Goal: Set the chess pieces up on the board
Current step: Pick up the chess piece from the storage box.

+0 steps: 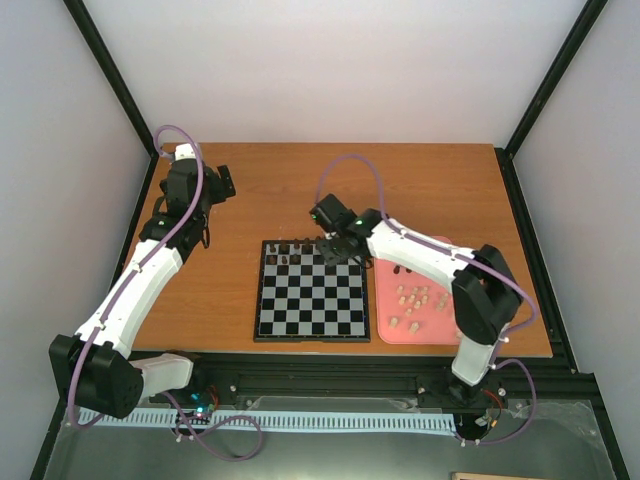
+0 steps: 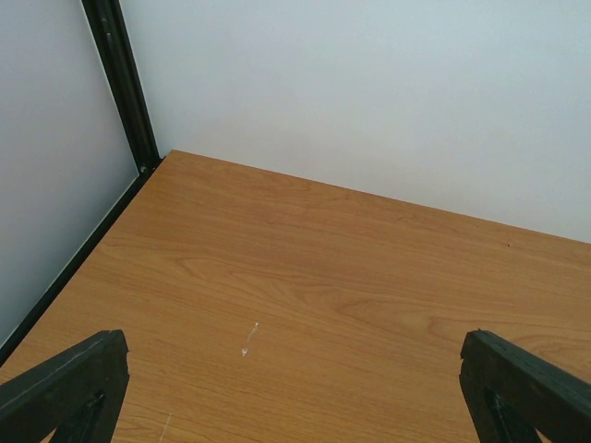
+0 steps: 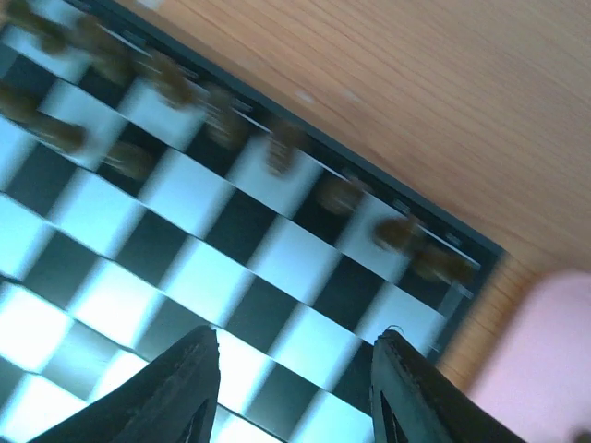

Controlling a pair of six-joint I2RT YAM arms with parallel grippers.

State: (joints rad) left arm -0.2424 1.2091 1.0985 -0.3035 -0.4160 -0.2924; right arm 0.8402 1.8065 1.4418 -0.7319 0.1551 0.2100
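Observation:
My right gripper will move off the board and down onto the tray's dark pawn, as that stands below it and to its right in the top view.
The checkered board lies in the middle of the table. Several dark brown chess pieces stand along its far rows, blurred in the right wrist view. Several pale chess pieces lie on the pink tray to the right of the board. My right gripper hovers over the board's far right squares, jaws open with nothing between them. My left gripper is at the far left of the table, away from the board; its fingertips stand wide apart over bare wood.
The pink tray's corner shows just beyond the board's edge in the right wrist view. Black frame posts and white walls enclose the table. The brown tabletop stretches behind the board.

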